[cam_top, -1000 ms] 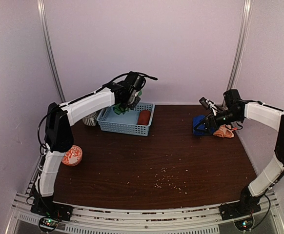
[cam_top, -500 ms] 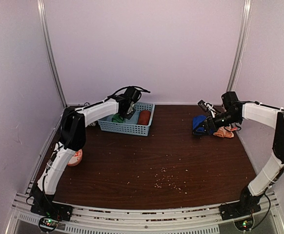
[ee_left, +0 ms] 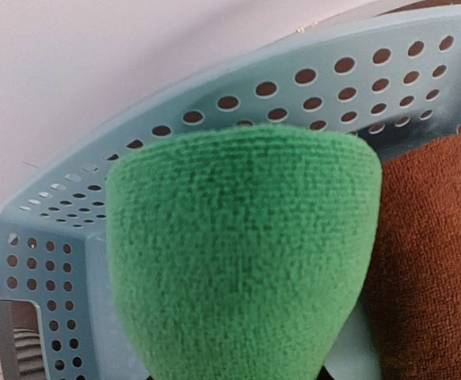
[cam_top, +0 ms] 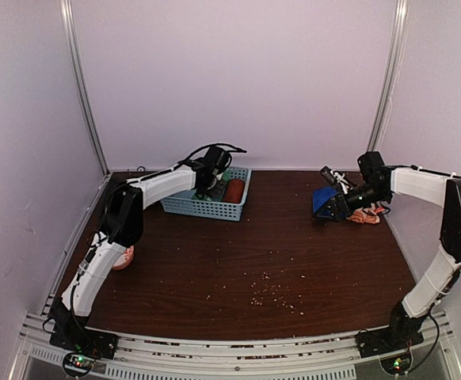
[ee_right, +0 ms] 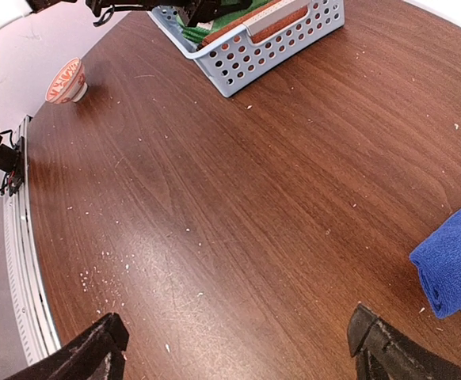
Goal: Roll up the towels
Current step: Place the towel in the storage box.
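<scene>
My left gripper is going to lower the rolled green towel [ee_left: 238, 261] onto the bottom of the basket next, beside the rust-red towel, and open to let it go, because the bottom of the basket is bare there.
A rolled green towel [ee_left: 238, 261] fills the left wrist view and hides the fingers; my left gripper [cam_top: 207, 185] is shut on it, low inside the light blue basket [ee_left: 56, 237]. A rust-red rolled towel [ee_left: 432, 261] lies right beside it in the basket. At the far right of the table, my right gripper [ee_right: 238, 358] is open wide well above the wood with nothing between its fingers. A partly rolled blue towel [ee_right: 452, 269] lies just right of its right fingertip. An orange patterned towel [cam_top: 365, 214] lies crumpled to the right of the blue one.
The basket [cam_top: 207, 207] stands at the back left of the brown table. An orange-and-white bowl [cam_top: 123, 256] sits by the left edge, partly behind the left arm. Pale crumbs are scattered over the middle and front. Walls close in the back and sides.
The left gripper has come down from above the basket into it, carrying the green towel. The right gripper has shifted slightly by the blue towel, staying open.
</scene>
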You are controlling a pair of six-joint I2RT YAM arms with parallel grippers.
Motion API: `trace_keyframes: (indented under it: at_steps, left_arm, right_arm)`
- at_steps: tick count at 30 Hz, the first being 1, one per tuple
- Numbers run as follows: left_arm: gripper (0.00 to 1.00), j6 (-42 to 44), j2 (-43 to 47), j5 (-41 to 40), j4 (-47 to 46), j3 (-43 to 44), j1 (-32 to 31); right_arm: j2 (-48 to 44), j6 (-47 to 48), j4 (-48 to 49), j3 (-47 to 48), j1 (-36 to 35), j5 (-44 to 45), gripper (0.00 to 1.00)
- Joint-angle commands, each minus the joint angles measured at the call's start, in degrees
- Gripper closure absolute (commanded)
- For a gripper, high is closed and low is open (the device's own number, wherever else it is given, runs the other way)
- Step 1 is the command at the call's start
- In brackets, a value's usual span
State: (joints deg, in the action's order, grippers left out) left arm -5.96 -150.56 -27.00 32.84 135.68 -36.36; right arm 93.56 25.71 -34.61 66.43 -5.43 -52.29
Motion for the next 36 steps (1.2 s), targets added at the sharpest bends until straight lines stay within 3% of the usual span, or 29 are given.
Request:
trace_keyframes:
  at_steps: [1,9,14,21,30,36]
  left_arm:
    - [1.00,-4.21,-2.29,4.11,-2.26,2.05,0.06]
    - [1.00,-7.27,-3.22,10.73,-2.63,1.63,0.06]
    - [0.67,-8.44,-3.19,16.10,-3.21,1.23,0.09]
    - [0.57,-9.39,-0.32,17.14,-3.29,-2.08,0.39]
    - [0.32,-9.33,5.40,19.70,-3.39,-8.50,0.58]
    - [0.26,-9.36,7.98,19.98,-3.38,-9.77,0.55]
  right_arm:
    - [0.78,0.91,-0.87,0.71,0.16,-1.05,0.00]
    - [1.88,1.49,-1.71,1.12,0.11,-1.05,0.00]
    - [2.10,1.70,-1.98,1.24,0.11,-1.03,0.00]
    - [2.46,2.23,-2.58,1.58,0.11,-1.10,0.00]
    - [2.47,2.93,-3.50,1.96,0.14,-1.14,0.00]
    - [2.37,3.18,-3.73,2.03,0.12,-1.10,0.00]
